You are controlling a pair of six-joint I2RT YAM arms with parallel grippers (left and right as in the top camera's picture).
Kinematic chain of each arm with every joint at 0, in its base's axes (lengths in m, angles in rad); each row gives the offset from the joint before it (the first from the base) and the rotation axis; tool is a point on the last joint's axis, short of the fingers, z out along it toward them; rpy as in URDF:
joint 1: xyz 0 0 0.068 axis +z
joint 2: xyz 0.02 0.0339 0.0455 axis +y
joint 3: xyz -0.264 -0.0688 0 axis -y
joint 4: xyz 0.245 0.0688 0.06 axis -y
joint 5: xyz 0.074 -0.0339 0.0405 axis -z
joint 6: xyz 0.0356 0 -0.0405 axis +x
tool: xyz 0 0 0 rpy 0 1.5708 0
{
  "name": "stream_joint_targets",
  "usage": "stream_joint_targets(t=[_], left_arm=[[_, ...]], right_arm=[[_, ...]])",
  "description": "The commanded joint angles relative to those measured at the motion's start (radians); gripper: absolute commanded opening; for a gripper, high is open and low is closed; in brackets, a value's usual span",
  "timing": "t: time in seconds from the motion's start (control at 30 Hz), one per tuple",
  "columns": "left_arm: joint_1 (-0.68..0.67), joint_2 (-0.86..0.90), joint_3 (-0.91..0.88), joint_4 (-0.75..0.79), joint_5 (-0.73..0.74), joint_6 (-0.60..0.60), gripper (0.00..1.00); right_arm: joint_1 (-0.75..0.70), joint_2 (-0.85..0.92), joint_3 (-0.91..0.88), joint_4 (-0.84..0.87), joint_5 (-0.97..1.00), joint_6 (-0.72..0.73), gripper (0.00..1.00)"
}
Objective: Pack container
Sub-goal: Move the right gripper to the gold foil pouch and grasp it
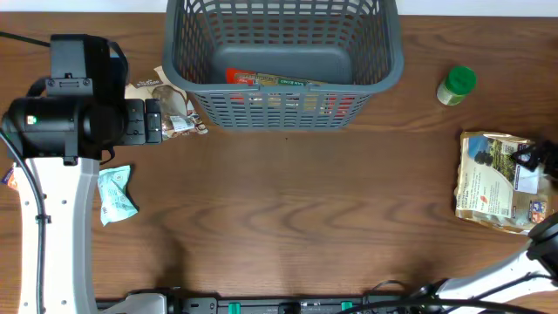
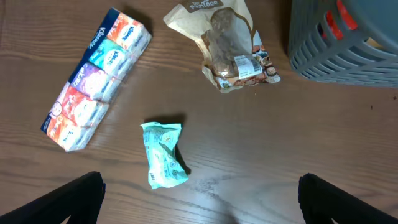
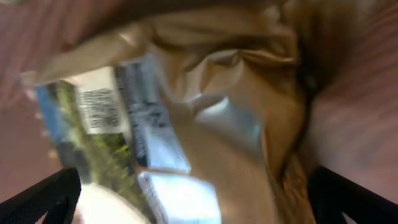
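The brown and gold pouch (image 1: 495,181) is between my fingers, so my right gripper will next go down onto the pouch's side away from the basket and then close.
The grey slatted basket (image 1: 283,96) stands at the back centre, and its corner shows in the left wrist view (image 2: 339,43). A red and green packet (image 1: 270,81) lies inside it. My left gripper (image 1: 161,120) is open and empty (image 2: 202,190), hovering above the table near a teal packet (image 2: 163,154) (image 1: 115,194). A clear brown snack bag (image 2: 231,46) lies left of the basket. My right gripper (image 1: 534,161) is open (image 3: 196,186), close over a brown and gold pouch (image 1: 495,181) (image 3: 205,106), with one finger on each side of it.
A multicoloured tissue pack (image 2: 96,78) lies on the far left of the table. A small green-lidded jar (image 1: 456,85) stands to the right of the basket. The left arm's white link (image 1: 52,235) runs along the left side.
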Motion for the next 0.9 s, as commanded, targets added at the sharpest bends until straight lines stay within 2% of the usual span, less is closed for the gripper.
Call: stream_joint_targets(t=[0.0,0.2,0.27,0.33,0.57,0.6,0.63,0.87], left_arm=[[0.003,-0.009,0.003,-0.005,-0.001,-0.009,0.99],[0.003,-0.009,0.003,-0.005,-0.001,-0.009,0.99],[0.003,-0.009,0.003,-0.005,-0.001,-0.009,0.99],[0.003,-0.009,0.003,-0.005,-0.001,-0.009,0.99],[0.003,-0.009,0.003,-0.005,-0.001,-0.008,0.99],[0.003,-0.009,0.003,-0.005,-0.001,-0.008,0.99],[0.003,-0.009,0.003,-0.005,-0.001,-0.008,0.99],[0.003,-0.009,0.003,-0.005,-0.002,-0.008,0.99]], right_arm=[[0.014,0.057,-0.004,0.001,-0.035,-0.029,0.99],[0.033,0.089,-0.010,0.026,-0.035,-0.029,0.98],[0.039,0.091,-0.010,0.027,-0.035,-0.040,0.83],[0.044,0.091,-0.010,0.027,-0.035,-0.040,0.61],[0.066,0.090,-0.010,0.018,-0.040,-0.039,0.26],[0.070,0.087,-0.010,0.015,-0.051,-0.040,0.17],[0.075,0.080,-0.010,0.015,-0.063,-0.039,0.03],[0.142,-0.044,0.021,-0.009,-0.083,-0.002,0.01]])
